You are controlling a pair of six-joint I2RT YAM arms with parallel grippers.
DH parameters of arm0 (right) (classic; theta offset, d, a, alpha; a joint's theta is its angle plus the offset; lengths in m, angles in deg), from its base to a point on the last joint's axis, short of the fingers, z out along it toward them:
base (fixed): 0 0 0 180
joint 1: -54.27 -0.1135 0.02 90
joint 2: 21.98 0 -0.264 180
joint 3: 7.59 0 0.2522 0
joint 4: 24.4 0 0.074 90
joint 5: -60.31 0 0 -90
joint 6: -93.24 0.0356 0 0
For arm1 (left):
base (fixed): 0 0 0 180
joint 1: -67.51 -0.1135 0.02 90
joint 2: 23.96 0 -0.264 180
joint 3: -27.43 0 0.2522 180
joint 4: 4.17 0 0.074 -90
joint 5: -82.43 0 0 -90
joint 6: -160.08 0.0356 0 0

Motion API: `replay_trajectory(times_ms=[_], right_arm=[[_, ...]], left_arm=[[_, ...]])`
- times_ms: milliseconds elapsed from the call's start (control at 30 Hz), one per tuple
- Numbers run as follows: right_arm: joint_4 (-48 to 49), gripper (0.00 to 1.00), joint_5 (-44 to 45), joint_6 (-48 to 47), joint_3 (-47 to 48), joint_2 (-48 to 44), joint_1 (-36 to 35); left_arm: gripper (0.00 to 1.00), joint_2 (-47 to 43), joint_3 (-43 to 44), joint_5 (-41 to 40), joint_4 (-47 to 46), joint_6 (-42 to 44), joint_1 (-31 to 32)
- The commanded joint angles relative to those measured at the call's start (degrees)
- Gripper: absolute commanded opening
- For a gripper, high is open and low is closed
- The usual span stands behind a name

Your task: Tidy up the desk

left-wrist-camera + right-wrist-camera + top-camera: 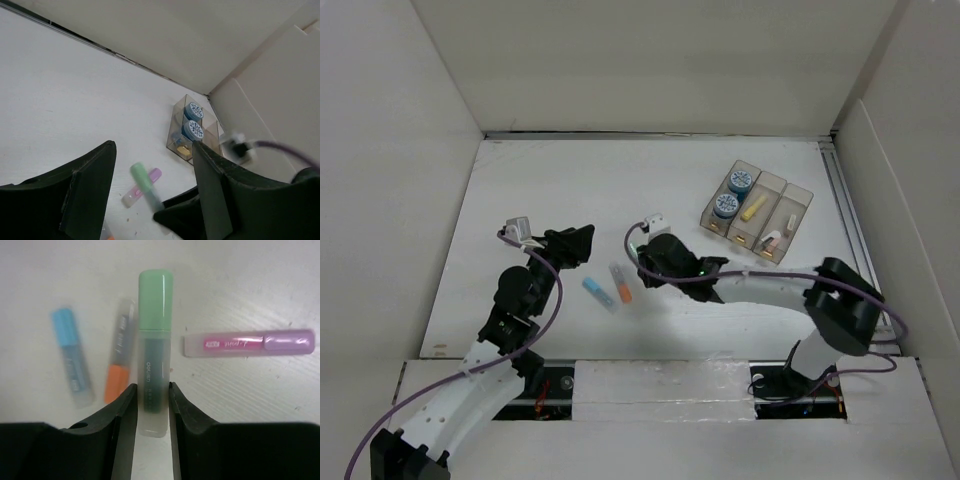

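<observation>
The tray's middle section [753, 217], right of my right gripper in the top view, has room: I need to rise across the tray's rim, lower and release the green-capped highlighter.
My right gripper [151, 387] is shut on a green-capped highlighter [152, 355], gripping its clear lower barrel just above the white desk [550, 190]. A pink highlighter [250, 342] lies on the desk to its right. An orange-capped one [120, 360] and a blue one [72, 357] lie to its left. In the top view the right gripper [650, 265] sits beside the orange [620, 283] and blue [597, 292] highlighters. My left gripper [575, 243] is open and empty, left of them. From the left wrist view [152, 150] the green highlighter [141, 181] crosses over the pink one [150, 177].
A clear three-compartment tray [800, 195] stands at the back right, holding two blue-topped round tins [732, 193], a yellow item [752, 208] and a small white and pink item [778, 238]. It also shows in the left wrist view [178, 125]. White walls border the desk.
</observation>
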Motion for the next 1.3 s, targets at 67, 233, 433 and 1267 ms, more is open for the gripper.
replay_trajectory(times_ms=[67,233,433,1267], right_arm=[[6.9,0.09,-5.3,-0.1,-4.0,-19.0,9.2],[5.0,0.11,-0.3,4.1,-10.8,-27.9,26.6],[6.5,0.13,-0.7,6.8,-13.4,-28.2,41.3],[11.8,0.11,-13.8,-1.3,-15.2,-26.1,38.9]], left_arm=[[0.58,1.0,2.2,0.7,-2.0,0.6,0.2],[0.58,1.6,2.5,2.2,-2.2,0.6,0.2],[0.58,2.1,2.5,2.8,-2.5,0.4,0.2],[0.58,2.8,2.5,2.5,-2.7,0.5,0.2]])
